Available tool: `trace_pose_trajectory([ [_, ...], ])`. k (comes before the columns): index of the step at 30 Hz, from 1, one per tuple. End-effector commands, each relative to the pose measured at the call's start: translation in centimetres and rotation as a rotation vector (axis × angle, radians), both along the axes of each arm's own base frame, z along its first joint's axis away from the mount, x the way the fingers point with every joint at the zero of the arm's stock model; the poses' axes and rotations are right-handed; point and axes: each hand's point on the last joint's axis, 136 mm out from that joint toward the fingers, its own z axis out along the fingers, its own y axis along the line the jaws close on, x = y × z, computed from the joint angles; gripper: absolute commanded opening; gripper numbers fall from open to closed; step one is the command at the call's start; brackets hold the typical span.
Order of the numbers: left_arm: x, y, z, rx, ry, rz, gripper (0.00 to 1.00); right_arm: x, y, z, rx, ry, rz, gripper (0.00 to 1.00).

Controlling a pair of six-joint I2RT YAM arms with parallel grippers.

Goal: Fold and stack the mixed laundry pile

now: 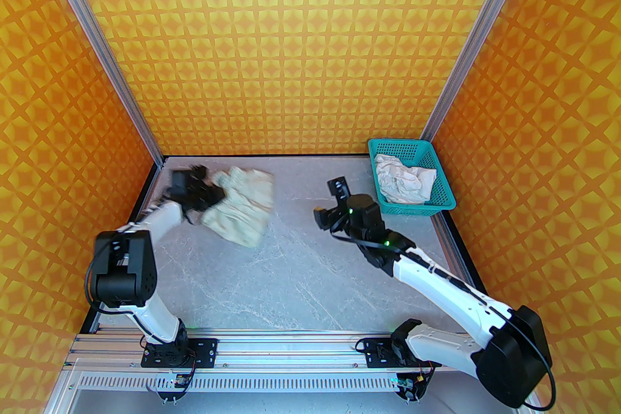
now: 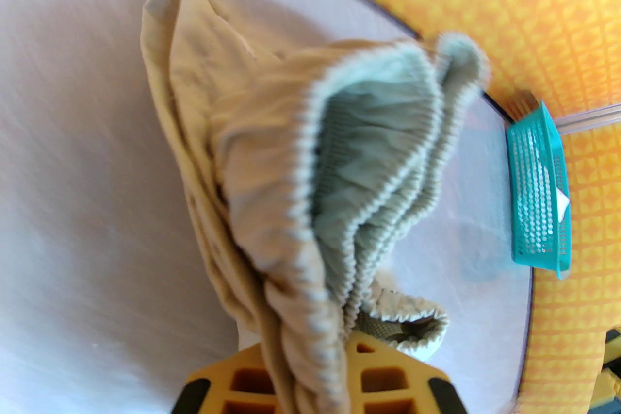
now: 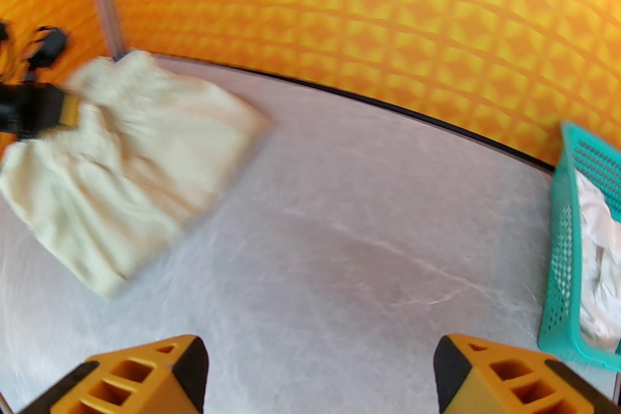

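Observation:
The left gripper will next slide the garment it holds toward the nearby far corner of the table and let go of the garment's elastic band (image 2: 310, 169), since the cloth lies short of that corner.
A beige-cream garment (image 1: 241, 208) with a gathered elastic band lies spread at the table's back left. My left gripper (image 1: 196, 193) is shut on its left edge. In the left wrist view the band (image 2: 310, 169) bunches up between the yellow fingers (image 2: 378, 378), and the cloth rises from them. My right gripper (image 1: 329, 202) hovers open over bare table right of centre, holding nothing; its fingers (image 3: 145, 373) stand wide apart. From the right wrist the beige garment (image 3: 131, 169) lies far left. A crumpled white shirt (image 1: 402, 179) sits in the teal basket (image 1: 444, 196).
The teal mesh basket (image 3: 560, 256) stands in the back right corner, just right of the right gripper. Orange patterned walls (image 1: 291, 38) and metal posts close in the table on three sides. Grey tabletop (image 1: 291, 266) lies bare in the middle and front.

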Motion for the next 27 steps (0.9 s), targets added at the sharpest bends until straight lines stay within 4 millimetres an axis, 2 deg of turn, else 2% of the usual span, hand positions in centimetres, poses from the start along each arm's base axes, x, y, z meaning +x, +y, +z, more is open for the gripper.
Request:
trace_pose_trajectory([
  [1, -0.2, 3.9, -1.5, 0.065, 0.063, -0.098, 0.0, 2.4, -2.3, 1.1, 0.091, 0.037, -0.138, 0.77],
  [5, 1.8, 9.0, -1.9, 0.044, 0.031, -0.035, 0.0, 4.6, -4.2, 1.4, 0.132, 0.07, -0.22, 0.74],
  [9, 3.6, 12.7, -3.3, 0.071, 0.054, -0.033, 0.0, 6.1, -5.0, 1.6, 0.118, 0.076, -0.243, 0.74],
  [12, 4.6, 15.4, -4.6, 0.083, 0.097, -0.04, 0.0, 7.3, -6.7, 1.6, 0.133, 0.094, -0.311, 0.74],
  [15, 5.5, 18.2, -4.9, 0.09, 0.093, -0.003, 0.0, 8.6, -8.5, 0.6, 0.174, 0.164, -0.364, 0.71],
  [17, 6.0, 19.4, -4.7, 0.096, 0.078, 0.015, 0.0, 9.4, -9.7, 0.2, 0.165, 0.171, -0.39, 0.69],
  [21, 7.0, 21.2, -5.0, 0.135, 0.08, 0.067, 0.0, 10.6, -12.9, -0.2, 0.143, 0.177, -0.473, 0.72],
  [27, 7.7, 23.6, -5.7, 0.197, 0.101, 0.141, 0.0, 12.4, -19.7, -3.1, 0.084, 0.332, -0.657, 0.8],
])
